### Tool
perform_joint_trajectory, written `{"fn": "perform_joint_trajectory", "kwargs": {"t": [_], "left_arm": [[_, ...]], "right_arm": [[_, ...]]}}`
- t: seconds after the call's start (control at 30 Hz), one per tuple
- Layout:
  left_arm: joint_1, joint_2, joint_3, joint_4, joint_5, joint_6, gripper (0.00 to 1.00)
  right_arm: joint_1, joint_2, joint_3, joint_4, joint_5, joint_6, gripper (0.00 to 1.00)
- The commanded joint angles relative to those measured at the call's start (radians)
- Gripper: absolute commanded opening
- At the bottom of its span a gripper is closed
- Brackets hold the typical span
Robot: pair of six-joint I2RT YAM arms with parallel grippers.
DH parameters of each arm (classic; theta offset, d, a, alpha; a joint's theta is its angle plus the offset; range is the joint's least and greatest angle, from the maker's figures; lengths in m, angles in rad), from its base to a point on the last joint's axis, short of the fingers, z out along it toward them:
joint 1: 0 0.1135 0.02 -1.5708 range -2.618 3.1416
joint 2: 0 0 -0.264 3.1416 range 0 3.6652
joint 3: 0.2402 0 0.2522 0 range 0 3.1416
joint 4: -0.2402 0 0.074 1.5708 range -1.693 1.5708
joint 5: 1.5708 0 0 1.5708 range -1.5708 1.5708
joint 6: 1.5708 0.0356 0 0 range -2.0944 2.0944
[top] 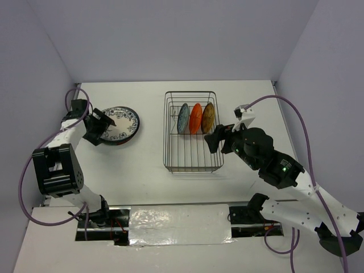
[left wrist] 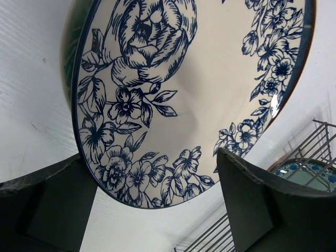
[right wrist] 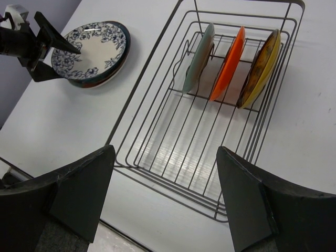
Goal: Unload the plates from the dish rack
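Note:
The yellow plate stands upright at the end of the row with its rim bare, so I will move my right gripper outward and down to close on its upper rim.
The dark wire dish rack stands mid-table with three plates upright at its far end: a small teal one, a red-orange one and a yellow one. The white plate with a blue floral rim lies tilted on a dark teal plate left of the rack, its left edge raised. My left gripper is open, its fingers straddling the white plate's near rim. My right gripper is open and empty above the rack's near right side, the three plates beyond it.
The rack's near half holds nothing but bare wires. Purple cables loop beside both arms. Grey walls close the table at the back and both sides. A foil-covered strip runs along the near edge between the arm bases.

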Motion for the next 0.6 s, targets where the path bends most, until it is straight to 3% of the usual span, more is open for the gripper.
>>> {"fn": "perform_joint_trajectory", "kwargs": {"t": [0.0,0.57], "left_arm": [[-0.014,0.003,0.056,-0.014,-0.016,0.019,1.0],[-0.069,0.161,0.206,-0.159,-0.051,0.051,1.0]], "right_arm": [[-0.002,-0.018,-0.007,0.031,-0.005,0.001,0.85],[-0.004,-0.006,0.007,0.022,-0.023,-0.012,0.85]]}}
